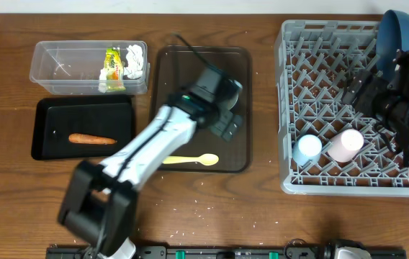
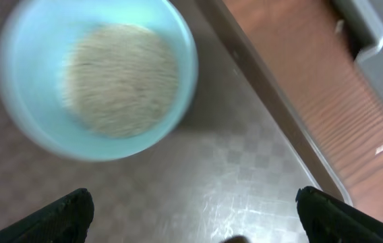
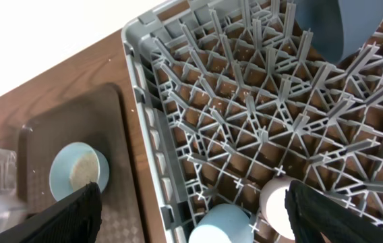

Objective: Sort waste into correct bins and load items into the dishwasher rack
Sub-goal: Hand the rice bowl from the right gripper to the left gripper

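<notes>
Next I will move my left gripper outward and down onto the bowl's rim on the rack side, since the bowl stands below and outward of the gripper's open fingers.
The light blue bowl [image 2: 97, 74] with white rice [image 2: 121, 77] in it stands on the dark brown serving tray [image 1: 240, 65]. My left gripper [image 2: 195, 209] is open and empty just beside the bowl; the arm hides the bowl in the overhead view. The bowl also shows in the right wrist view [image 3: 78, 172]. The pale yellow spoon [image 1: 190, 160] lies on the serving tray. The grey rack [image 1: 291, 183] holds the blue cup [image 1: 308, 149], pink cup [image 1: 345, 144] and dark blue plate [image 1: 397, 36]. My right gripper [image 3: 191, 216] is open above the rack.
The clear tub [image 1: 53, 68] holds the white napkin [image 1: 135, 61] and the yellow-green packet [image 1: 112, 66]. The black tray [image 1: 53, 147] holds the orange carrot [image 1: 91, 139]. A few loose rice grains [image 1: 204, 212] lie on the wooden table near the front.
</notes>
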You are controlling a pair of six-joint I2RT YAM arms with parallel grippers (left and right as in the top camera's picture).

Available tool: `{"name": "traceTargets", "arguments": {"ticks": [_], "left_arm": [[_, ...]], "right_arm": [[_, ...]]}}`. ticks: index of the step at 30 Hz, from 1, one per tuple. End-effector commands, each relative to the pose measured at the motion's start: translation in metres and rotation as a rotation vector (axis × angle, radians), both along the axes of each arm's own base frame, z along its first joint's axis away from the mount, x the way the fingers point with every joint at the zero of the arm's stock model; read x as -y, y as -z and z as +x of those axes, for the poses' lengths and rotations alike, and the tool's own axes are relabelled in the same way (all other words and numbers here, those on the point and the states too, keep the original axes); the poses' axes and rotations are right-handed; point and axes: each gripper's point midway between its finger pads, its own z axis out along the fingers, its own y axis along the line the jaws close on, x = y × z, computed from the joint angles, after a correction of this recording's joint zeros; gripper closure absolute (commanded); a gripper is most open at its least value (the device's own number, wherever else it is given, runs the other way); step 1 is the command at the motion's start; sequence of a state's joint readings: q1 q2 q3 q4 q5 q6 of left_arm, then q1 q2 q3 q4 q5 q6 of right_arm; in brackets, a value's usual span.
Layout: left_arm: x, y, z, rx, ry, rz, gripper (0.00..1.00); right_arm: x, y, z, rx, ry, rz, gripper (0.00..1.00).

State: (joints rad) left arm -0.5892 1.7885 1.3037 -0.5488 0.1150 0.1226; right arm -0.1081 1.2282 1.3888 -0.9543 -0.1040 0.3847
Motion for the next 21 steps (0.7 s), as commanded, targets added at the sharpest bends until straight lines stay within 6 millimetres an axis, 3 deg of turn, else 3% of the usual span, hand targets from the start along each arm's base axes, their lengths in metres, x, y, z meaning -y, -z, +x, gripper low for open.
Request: {"name": "traceTargets", "arguments": {"ticks": [1, 4, 11, 16, 21], "left_arm": [[0.006, 0.006, 0.003, 0.074, 0.106, 0.1, 0.03], [0.015, 0.016, 0.001, 0.076, 0.155, 0.115, 0.07], [0.025, 0.044, 0.02, 0.106, 0.148, 0.118, 0.13], [0.025, 0.04, 0.037, 0.177, 0.116, 0.129, 0.18], [0.028, 0.036, 0.048, 0.229, 0.099, 0.12, 0.31]], "right_arm": [[0.005, -0.004, -0.001, 0.008, -0.005, -0.022, 0.14], [0.005, -0.004, -0.002, 0.007, -0.005, -0.022, 0.14], [0.004, -0.002, -0.003, 0.0, -0.016, -0.032, 0.14], [0.004, -0.001, -0.004, -0.006, -0.018, -0.034, 0.14], [0.004, -0.001, -0.004, -0.01, -0.018, -0.033, 0.14]]}}
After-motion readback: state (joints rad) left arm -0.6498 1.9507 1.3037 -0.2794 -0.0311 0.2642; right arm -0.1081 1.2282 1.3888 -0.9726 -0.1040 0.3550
